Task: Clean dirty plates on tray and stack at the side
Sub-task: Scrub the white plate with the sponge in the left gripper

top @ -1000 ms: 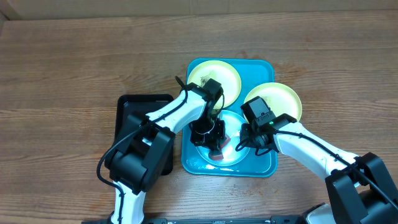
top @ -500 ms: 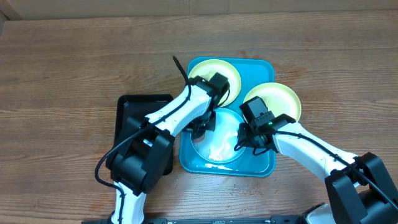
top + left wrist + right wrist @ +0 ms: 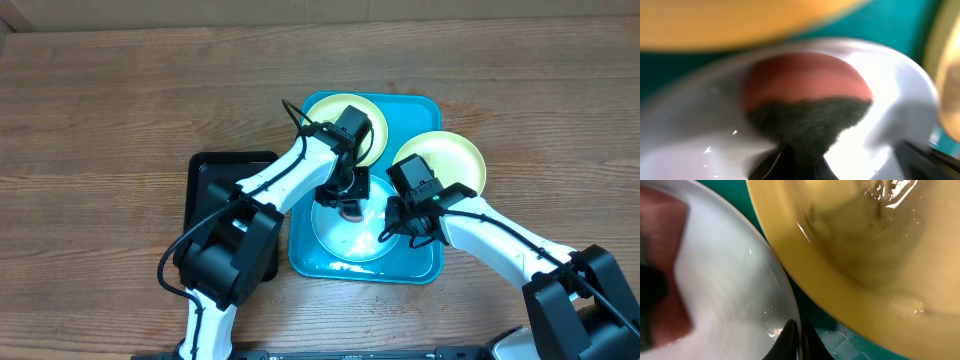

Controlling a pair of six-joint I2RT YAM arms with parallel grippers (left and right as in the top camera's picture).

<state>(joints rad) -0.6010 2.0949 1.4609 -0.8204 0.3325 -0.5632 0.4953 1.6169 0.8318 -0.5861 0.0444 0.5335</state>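
Note:
My left gripper will next lift the sponge, carry it left in the overhead view over the black tray (image 3: 220, 178), lower it and release it, as that tray is clear of plates.
The blue tray (image 3: 303, 250) holds a pale glossy plate (image 3: 350, 240) at its near middle and a yellow-green plate (image 3: 340, 115) at its far end. A third plate (image 3: 445, 160) overlaps the tray's right rim and shows brownish smears in the right wrist view (image 3: 865, 240). My left gripper (image 3: 345, 190) is shut on a pink sponge with a dark green scrub side (image 3: 805, 90), pressed on the near plate's far part (image 3: 690, 130). My right gripper (image 3: 395, 222) is shut on that plate's right rim (image 3: 730, 270), its fingers (image 3: 796, 335) pinching the edge.
A smaller black tray (image 3: 210, 175) lies left of the blue tray, partly under my left arm. The wooden table (image 3: 100, 120) extends on all sides. The blue tray floor (image 3: 840, 337) shows between the two plates in the right wrist view.
My left gripper with the sponge has swept from the near plate's front up to its far left edge, then right along the far part. The right gripper has kept its hold on the rim.

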